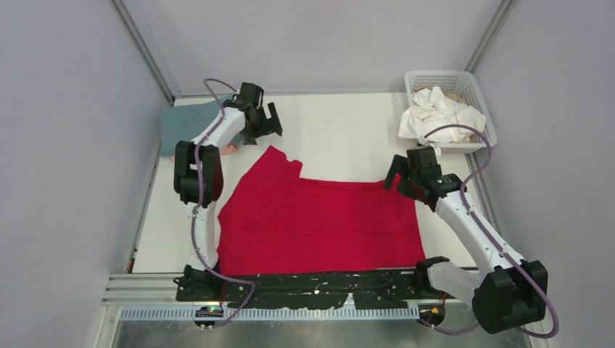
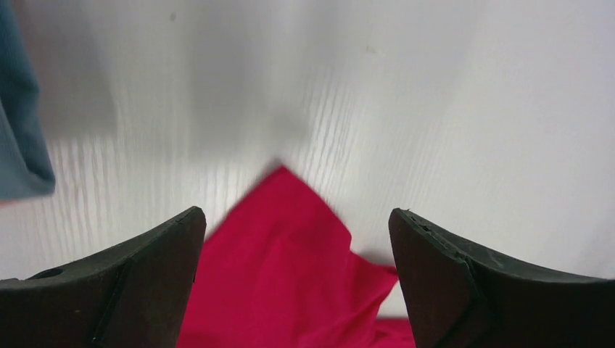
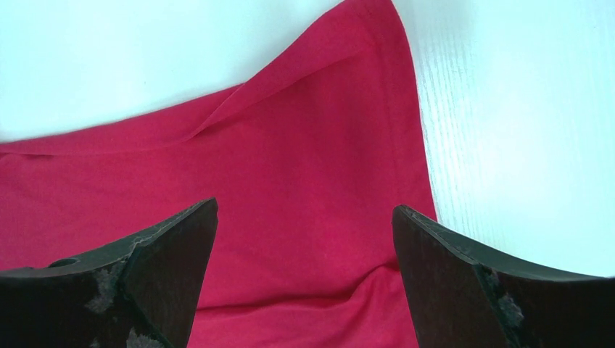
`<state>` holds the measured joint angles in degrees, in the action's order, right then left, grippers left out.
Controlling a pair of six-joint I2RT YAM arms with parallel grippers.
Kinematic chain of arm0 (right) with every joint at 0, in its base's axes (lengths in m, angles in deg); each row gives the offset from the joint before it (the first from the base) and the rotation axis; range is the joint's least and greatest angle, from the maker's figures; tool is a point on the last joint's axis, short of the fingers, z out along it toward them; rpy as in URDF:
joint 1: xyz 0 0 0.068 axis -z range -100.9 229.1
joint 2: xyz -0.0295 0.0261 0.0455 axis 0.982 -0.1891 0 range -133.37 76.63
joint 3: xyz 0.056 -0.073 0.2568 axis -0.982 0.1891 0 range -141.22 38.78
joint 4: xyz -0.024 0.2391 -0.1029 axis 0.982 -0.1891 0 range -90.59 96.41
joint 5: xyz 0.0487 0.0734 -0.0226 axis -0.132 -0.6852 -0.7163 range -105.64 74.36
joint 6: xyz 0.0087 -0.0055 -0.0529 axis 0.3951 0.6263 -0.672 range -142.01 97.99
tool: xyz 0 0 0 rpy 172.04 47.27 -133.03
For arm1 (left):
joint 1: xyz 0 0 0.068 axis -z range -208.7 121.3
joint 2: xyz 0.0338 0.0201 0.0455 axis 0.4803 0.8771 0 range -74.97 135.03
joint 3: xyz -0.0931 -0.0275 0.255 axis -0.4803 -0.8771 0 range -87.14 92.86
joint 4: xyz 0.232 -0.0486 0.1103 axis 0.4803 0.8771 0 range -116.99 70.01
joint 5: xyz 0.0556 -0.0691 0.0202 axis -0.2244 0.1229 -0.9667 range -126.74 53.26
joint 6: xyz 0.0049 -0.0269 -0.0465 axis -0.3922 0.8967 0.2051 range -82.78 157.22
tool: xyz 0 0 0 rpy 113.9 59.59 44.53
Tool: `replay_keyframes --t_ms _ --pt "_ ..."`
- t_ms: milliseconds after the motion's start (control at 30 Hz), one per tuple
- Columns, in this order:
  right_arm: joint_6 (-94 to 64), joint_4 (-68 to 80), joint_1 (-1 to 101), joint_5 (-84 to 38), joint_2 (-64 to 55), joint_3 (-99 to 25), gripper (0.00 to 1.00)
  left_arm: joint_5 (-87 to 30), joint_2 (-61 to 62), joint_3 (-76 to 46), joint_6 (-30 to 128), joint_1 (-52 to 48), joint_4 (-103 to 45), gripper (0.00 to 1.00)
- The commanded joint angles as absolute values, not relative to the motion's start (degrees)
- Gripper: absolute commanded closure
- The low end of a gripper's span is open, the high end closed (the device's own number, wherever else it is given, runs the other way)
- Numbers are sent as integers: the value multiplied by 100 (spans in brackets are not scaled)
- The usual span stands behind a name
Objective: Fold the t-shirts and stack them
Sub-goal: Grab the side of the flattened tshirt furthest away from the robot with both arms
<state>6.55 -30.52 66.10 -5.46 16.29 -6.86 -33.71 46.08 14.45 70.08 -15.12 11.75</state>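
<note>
The red sleeve's tip (image 1: 272,149) (image 2: 281,177) sticks out onto bare table, so my left gripper will next move down and toward the right in the top view to close on it.
A bright red t-shirt (image 1: 319,225) lies spread on the white table, one sleeve pointing to the far left. My left gripper (image 1: 265,123) is open and empty above that sleeve tip (image 2: 279,239). My right gripper (image 1: 399,176) is open and empty over the shirt's far right corner (image 3: 304,167). A folded blue-grey t-shirt (image 1: 185,125) lies at the far left, with a bit of salmon pink shirt (image 1: 229,149) showing under the left arm. Its edge shows in the left wrist view (image 2: 18,138). White t-shirts (image 1: 437,112) are piled in the basket.
A white plastic lattice basket (image 1: 475,94) stands at the far right corner. Grey walls enclose the table on three sides. A black rail (image 1: 319,283) runs along the near edge between the arm bases.
</note>
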Motion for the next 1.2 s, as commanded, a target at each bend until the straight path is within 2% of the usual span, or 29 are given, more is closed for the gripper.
replay_keyframes --t_ms 0,267,467,633,733,867,1133,1167 --pt "721 -2754 6635 -514 1357 -975 5 -3022 5193 2434 6920 -1688 1153 0" --pt "650 -2749 6650 -465 1164 -1069 5 -2460 5632 2392 7101 -1697 1096 0" --pt "586 -2756 6645 -470 1137 -1086 5 -1757 5715 2069 7343 -1646 1078 0" --pt "522 -2757 6660 -474 1241 -1047 5 -1625 5536 1739 7396 -1591 1061 3" --pt "498 -2760 6668 -485 1319 -986 5 -1340 5492 1612 7457 -1563 1067 14" --pt "441 -2765 6688 -492 1405 -914 5 -1469 5501 1614 7393 -1502 1264 42" --pt "425 -2767 6753 -501 1602 -768 5 -2030 5397 1650 7117 -1429 1799 72" --pt "422 -2764 6756 -496 1603 -753 5 -2031 5422 1696 7081 -1429 1839 82"
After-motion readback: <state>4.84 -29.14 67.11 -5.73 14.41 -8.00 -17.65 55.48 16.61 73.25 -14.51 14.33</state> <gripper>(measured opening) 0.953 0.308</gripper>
